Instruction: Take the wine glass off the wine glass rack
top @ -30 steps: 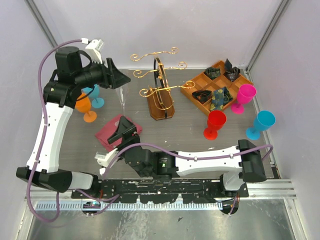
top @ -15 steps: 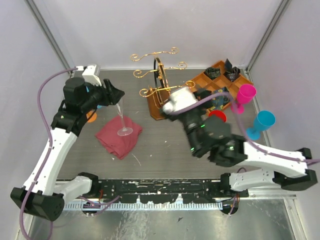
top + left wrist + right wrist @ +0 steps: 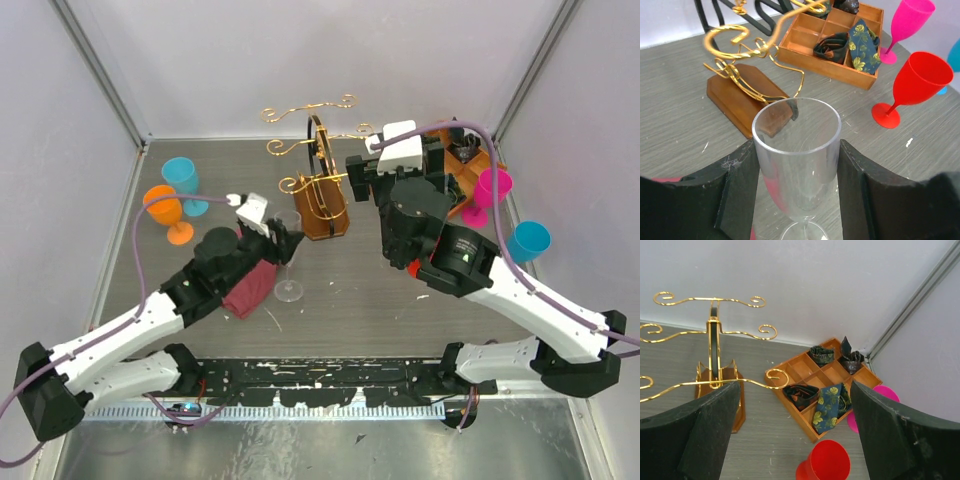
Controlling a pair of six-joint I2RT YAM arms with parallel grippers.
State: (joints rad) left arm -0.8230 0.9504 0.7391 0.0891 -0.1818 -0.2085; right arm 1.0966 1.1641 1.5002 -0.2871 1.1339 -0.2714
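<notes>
Next, the left gripper moves down and to the right in the top view and releases the wine glass (image 3: 289,262) before the rack's brown base, on bare tabletop.
The wine glass (image 3: 289,262) is clear and upright, its foot low over the grey table just in front of the wine glass rack (image 3: 322,195). My left gripper (image 3: 284,238) is shut on its bowl; in the left wrist view both black fingers (image 3: 740,192) press the sides of the glass (image 3: 796,150). The rack, with gold curly arms and a brown base (image 3: 745,95), carries no glass. My right gripper (image 3: 368,175) is raised to the right of the rack, wide open and empty (image 3: 795,405), looking at the rack (image 3: 714,340).
A red cloth (image 3: 250,287) lies left of the glass. Orange (image 3: 172,212) and cyan (image 3: 183,180) goblets stand far left. A compartmented wooden tray (image 3: 472,160), a pink goblet (image 3: 490,192), a cyan goblet (image 3: 527,240) and a red goblet (image 3: 917,82) stand at the right.
My left arm has carried the clear glass from the far left down to the table's middle, in front of the rack. My right arm has swung up and back, to the right of the rack.
</notes>
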